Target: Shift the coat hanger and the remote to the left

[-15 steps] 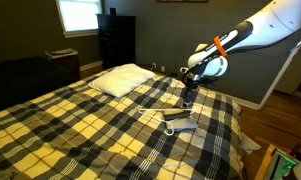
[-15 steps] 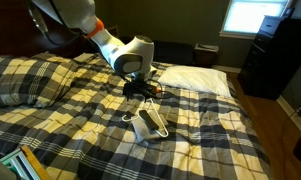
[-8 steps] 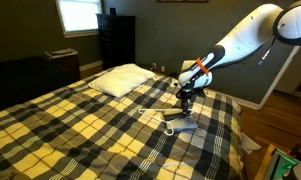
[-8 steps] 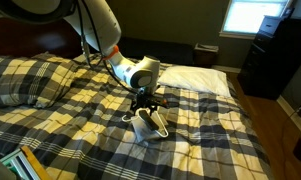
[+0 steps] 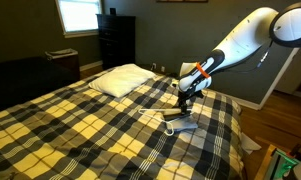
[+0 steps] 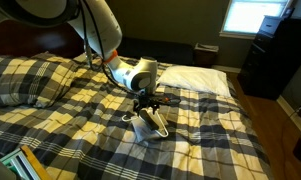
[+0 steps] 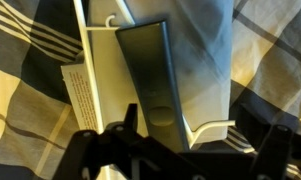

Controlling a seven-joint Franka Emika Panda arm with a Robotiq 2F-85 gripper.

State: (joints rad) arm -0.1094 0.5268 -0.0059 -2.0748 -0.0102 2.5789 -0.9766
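Note:
The dark remote's end by the hanger bend lies between my spread fingers. That end takes my lowered gripper next, closing across the remote's narrow width.
The thin white coat hanger (image 5: 174, 116) lies on the plaid bed, and also shows in the other exterior view (image 6: 158, 124). The grey remote (image 5: 181, 127) lies flat inside and partly over the hanger loop (image 6: 145, 127). In the wrist view the remote (image 7: 150, 70) fills the middle, with hanger wire (image 7: 86, 70) on its left and a bend of it lower right. My gripper (image 5: 184, 103) hangs just above them (image 6: 150, 103). Its fingers (image 7: 180, 152) are spread wide and hold nothing.
A white pillow (image 5: 121, 79) lies on the bed (image 6: 195, 79). A dark dresser (image 5: 116, 40) stands by the window. The bed's edge (image 5: 240, 130) is well beyond the remote. Plaid blanket (image 6: 80, 115) stretches away from the hanger.
The arm has come down from about a second ago, bringing the gripper close over the hanger and remote. Both lie where they were.

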